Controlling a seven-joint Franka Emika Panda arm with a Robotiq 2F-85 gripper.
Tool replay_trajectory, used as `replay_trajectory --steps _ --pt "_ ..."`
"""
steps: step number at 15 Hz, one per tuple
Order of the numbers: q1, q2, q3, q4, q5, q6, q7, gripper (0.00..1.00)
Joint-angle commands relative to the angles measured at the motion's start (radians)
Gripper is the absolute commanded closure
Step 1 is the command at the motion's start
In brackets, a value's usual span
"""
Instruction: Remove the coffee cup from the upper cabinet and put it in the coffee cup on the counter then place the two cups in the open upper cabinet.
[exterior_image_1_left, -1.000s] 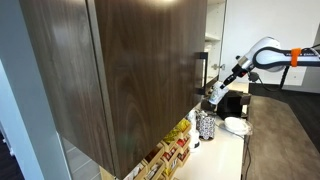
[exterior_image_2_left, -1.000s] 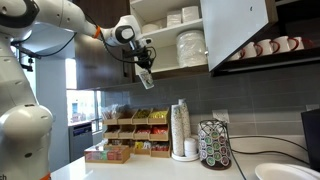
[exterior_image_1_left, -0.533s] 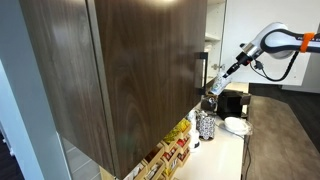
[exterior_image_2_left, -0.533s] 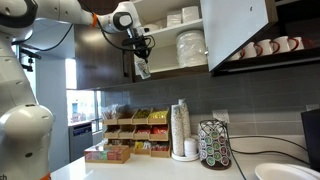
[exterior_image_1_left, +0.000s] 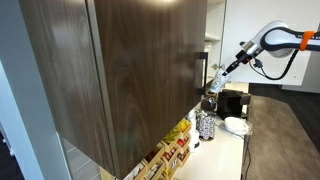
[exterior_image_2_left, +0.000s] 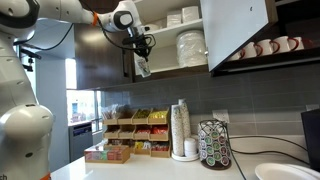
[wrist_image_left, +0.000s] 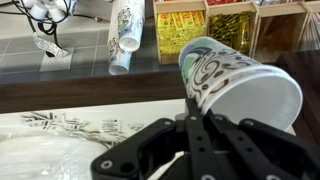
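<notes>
The clear shelf space beside the plates is outward of my gripper and has room. My gripper will next move outward over that space, turning as it goes, and let go of the cup's rim.
My gripper (exterior_image_2_left: 141, 61) is shut on the rim of a pale cup (exterior_image_2_left: 144, 69) and holds it tilted in front of the open upper cabinet (exterior_image_2_left: 170, 72), level with its lower shelf. In the wrist view the cup (wrist_image_left: 245, 92) lies on its side just past my gripper (wrist_image_left: 192, 108). It is white inside, with a green and brown swirl pattern outside. In an exterior view the cabinet's dark brown door (exterior_image_1_left: 130, 70) fills the foreground, with my gripper (exterior_image_1_left: 218, 79) and the cup (exterior_image_1_left: 211, 84) beyond its edge. The white counter (exterior_image_2_left: 150, 170) lies far below.
White plates (exterior_image_2_left: 190, 45) are stacked on the cabinet shelf and mugs (exterior_image_2_left: 270, 46) line a shelf to the side. On the counter stand a tall stack of cups (exterior_image_2_left: 180, 128), a pod carousel (exterior_image_2_left: 214, 145) and wooden bins of packets (exterior_image_2_left: 130, 135).
A second ago the gripper and cup hung lower and farther from the cabinet; they rose and moved toward the shelf opening. Over the last half second almost nothing moved.
</notes>
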Motion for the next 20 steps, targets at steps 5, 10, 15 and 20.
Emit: replay_trajectory --steps 5,10,15,20 --pt "-0.006 0.124 0.032 0.265 -0.026 -0.064 0.06 0.99" --pt "-0.016 0.233 0.079 0.399 -0.075 -0.117 0.151 0.99" --pt "-0.031 0.358 0.106 0.556 -0.136 -0.194 0.298 0.99" --pt "-0.01 0.45 0.093 0.684 -0.156 -0.247 0.421 0.99"
